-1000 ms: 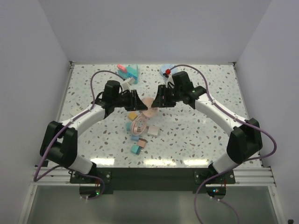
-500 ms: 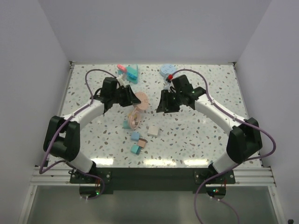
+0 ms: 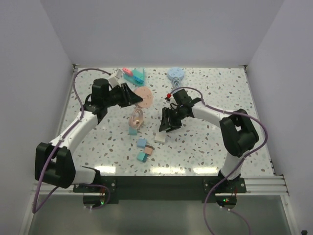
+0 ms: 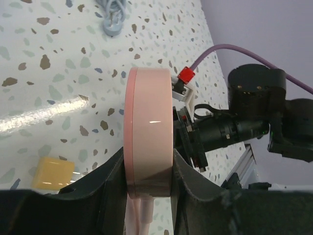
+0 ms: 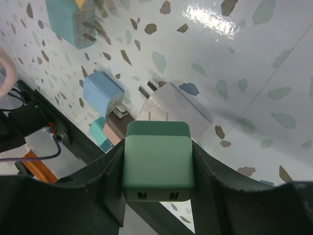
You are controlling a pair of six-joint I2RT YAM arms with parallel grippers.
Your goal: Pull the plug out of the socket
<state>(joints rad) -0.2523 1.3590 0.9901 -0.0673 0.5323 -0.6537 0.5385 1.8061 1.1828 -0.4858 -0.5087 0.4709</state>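
The plug is already off, so the left gripper will next carry the pink socket (image 3: 144, 96) outward and down to the bare tabletop (image 3: 159, 74) beside the pale blue socket, then let go of it.
My left gripper (image 3: 138, 99) is shut on a round pink socket (image 3: 144, 96), held edge-on between the jaws in the left wrist view (image 4: 148, 142). Its pink cable (image 3: 136, 118) hangs down to the table. My right gripper (image 3: 166, 126) is shut on a green plug (image 5: 157, 161), a square charger with two bare prongs pointing away from the wrist. The plug is apart from the socket. It hovers just above a white adapter (image 5: 173, 105) lying on the table (image 3: 205, 142).
A peach block (image 3: 132, 131), a blue adapter (image 3: 142, 143) and a teal adapter (image 3: 143, 156) lie near the white adapter (image 3: 160, 137). Teal and pink plugs (image 3: 133, 74) and a pale blue round socket (image 3: 175, 73) lie at the back edge.
The two grippers have drawn apart. My left gripper carried the pink socket back and left; my right gripper carried the green plug toward the near side, over the white adapter.
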